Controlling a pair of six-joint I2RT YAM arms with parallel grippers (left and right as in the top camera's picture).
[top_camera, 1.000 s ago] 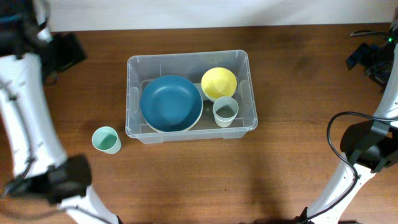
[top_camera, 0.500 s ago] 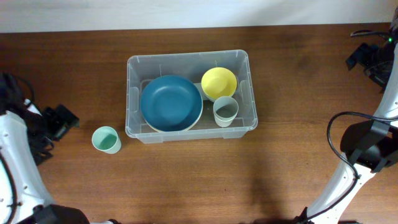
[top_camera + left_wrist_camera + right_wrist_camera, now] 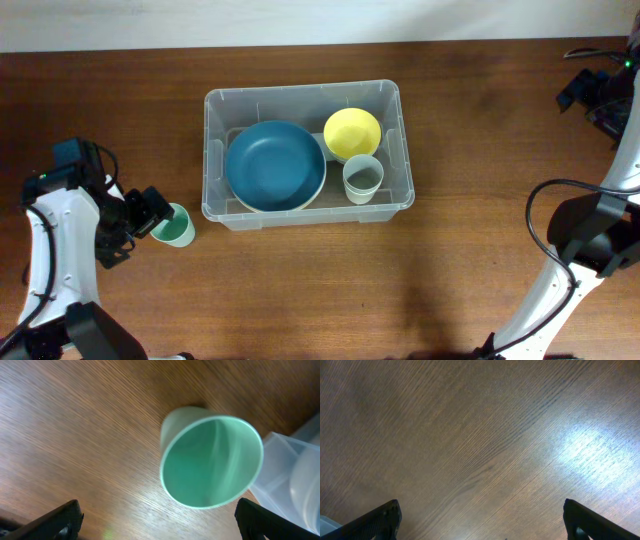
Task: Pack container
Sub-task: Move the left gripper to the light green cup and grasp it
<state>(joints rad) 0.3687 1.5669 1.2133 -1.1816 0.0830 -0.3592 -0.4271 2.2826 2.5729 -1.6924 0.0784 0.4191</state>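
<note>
Next I will bring my left gripper down to straddle the mint-green cup rim's side away from the container (image 3: 305, 92), since the cup's opening faces up ahead of my open fingers.
The container (image 3: 305, 92), a clear rectangular bin, stands mid-table and holds a blue bowl (image 3: 275, 165), a yellow bowl (image 3: 352, 133) and a pale cup (image 3: 362, 178). A mint-green cup (image 3: 175, 227) stands upright on the table off the bin's front-left corner. My left gripper (image 3: 150, 217) is open right beside it on its left. In the left wrist view the mint-green cup (image 3: 212, 462) lies just ahead of the open left gripper (image 3: 160, 521), not between the fingers, with the container's corner (image 3: 295, 475) at the right. My right gripper (image 3: 577, 95) is open at the far right back.
The right wrist view shows only bare wooden tabletop under the open right gripper (image 3: 480, 522). A black cable (image 3: 545, 215) loops by the right arm's base. The table's far edge meets a white wall.
My left arm has swung in from the far left and come down beside the mint-green cup. The right arm and the bin's contents have not moved.
</note>
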